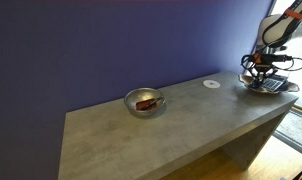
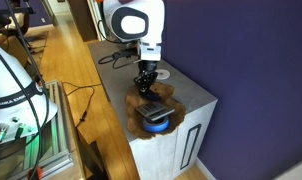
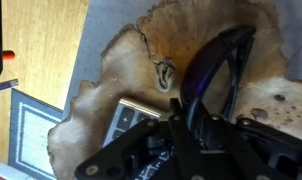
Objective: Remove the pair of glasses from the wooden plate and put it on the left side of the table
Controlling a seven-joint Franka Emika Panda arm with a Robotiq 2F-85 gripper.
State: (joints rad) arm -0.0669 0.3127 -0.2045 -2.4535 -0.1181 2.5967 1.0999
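Observation:
The tabletop (image 1: 179, 106) beside the metal bowl is bare, so I will lift my gripper off the plate, carry the glasses past the white disc, set them down there and let go.
The wooden plate (image 3: 141, 60) lies under my gripper in the wrist view, brown with a ragged dark rim. It stands at one end of the grey table (image 1: 171, 130) in both exterior views (image 1: 259, 88) (image 2: 168, 102). The pair of glasses (image 3: 203, 62), dark-framed, rests on the plate and runs down between my fingers. My gripper (image 3: 183, 118) is lowered onto the plate and looks shut on the glasses' frame. It also shows in both exterior views (image 1: 258, 75) (image 2: 146, 90). The glasses are too small to make out in the exterior views.
A grey striped rectangular item (image 3: 129, 118) lies on the plate beside my fingers. A shiny metal bowl (image 1: 144, 101) with something red inside stands mid-table. A small white disc (image 1: 212, 84) lies between the bowl and the plate. The table edge and wooden floor (image 3: 41, 60) are close by.

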